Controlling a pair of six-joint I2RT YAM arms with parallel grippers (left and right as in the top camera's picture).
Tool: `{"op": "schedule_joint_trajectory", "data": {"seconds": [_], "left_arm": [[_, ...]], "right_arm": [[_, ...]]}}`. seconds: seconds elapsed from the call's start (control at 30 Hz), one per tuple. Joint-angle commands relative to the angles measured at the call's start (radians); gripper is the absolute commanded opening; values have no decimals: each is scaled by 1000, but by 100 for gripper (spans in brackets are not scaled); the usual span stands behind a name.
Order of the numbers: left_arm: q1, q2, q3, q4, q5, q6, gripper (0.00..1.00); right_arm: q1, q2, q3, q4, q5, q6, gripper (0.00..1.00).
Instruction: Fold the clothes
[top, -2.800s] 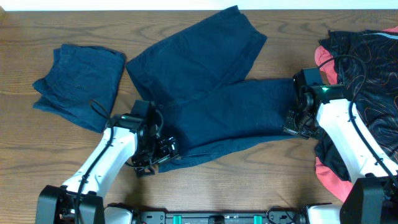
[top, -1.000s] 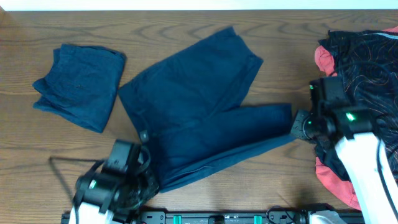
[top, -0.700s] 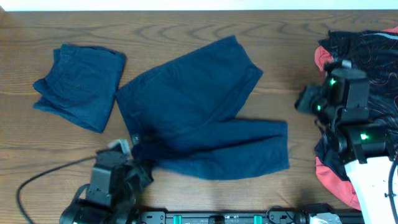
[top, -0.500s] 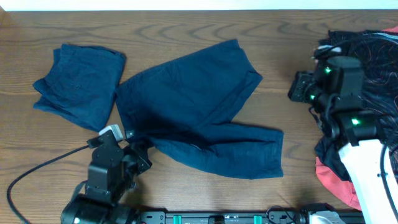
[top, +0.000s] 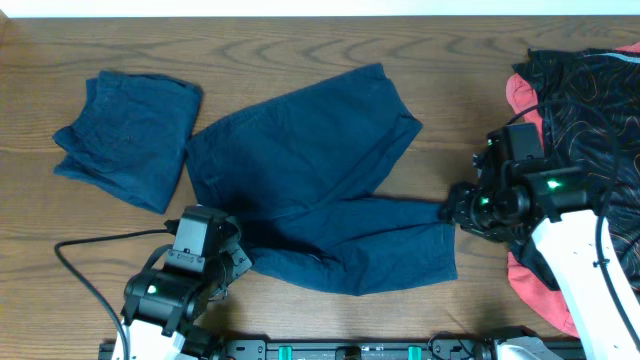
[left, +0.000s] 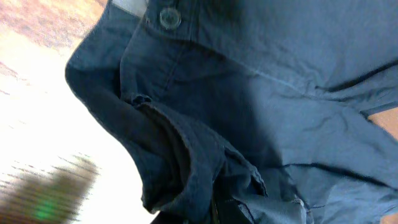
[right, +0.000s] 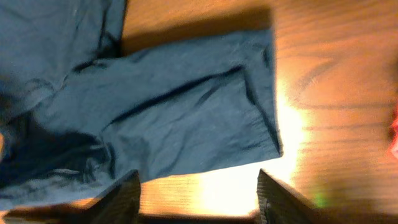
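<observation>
The left gripper carries the held waist corner outward over the far waist corner (top: 196, 150) next and releases it, since the shorts' legs lie spread apart.
Dark navy shorts (top: 310, 170) lie spread across the middle of the table, one leg pointing to the far right and the other lying along the front. My left gripper (top: 236, 264) is shut on the shorts at their near left waist corner. In the left wrist view the cloth (left: 205, 124) bunches into the jaws at the bottom edge, with a button (left: 168, 17) showing. My right gripper (top: 456, 212) hovers open just past the hem of the front leg (right: 174, 118). Its fingers (right: 121, 200) stand wide apart over bare wood, gripper (right: 199, 202) empty. A second navy garment (top: 125, 135) lies folded at the left.
A heap of dark patterned and red cloth (top: 590, 110) fills the right edge, right behind my right arm. My left arm's own black cable (top: 95, 243) loops above the wood. The wooden table (top: 300, 40) shows bare along its far side.
The front leg's end has slipped out of my right gripper and now lies flat on the table. The left gripper kept its hold and shifted slightly right.
</observation>
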Motion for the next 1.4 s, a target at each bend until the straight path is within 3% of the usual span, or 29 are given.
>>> {"op": "schedule_joint_trajectory", "data": {"seconds": [0.0,0.07,0.13,0.23,0.37,0.6,1.0,1.07,1.2,1.37], "left_arm": [[1,19,3,-5,32,-13,5],[1,21,3,-5,32,-13,6],[1,20,3,-5,32,-13,6],[1,21,3,-5,32,-12,6],[1,21,3,-6,32,-12,6],[1,21,3,-11,32,-12,6],[1,21,3,-14,32,-12,6],[1,21,3,-16,32,-12,6],[1,21,3,-17,32,-12,6],[1,21,3,-16,32,-13,6]], "right_arm": [[50,3,-25,25,-39,254,58],[84,3,-58,61,11,382,53],[121,3,-108,105,95,535,39],[172,3,-208,223,162,719,40],[189,3,-340,411,218,805,48],[179,20,-434,549,218,808,65],[179,195,-442,655,222,835,59],[179,219,-442,657,218,842,48],[179,233,-442,650,207,841,3],[179,216,-439,637,196,823,1]]}}
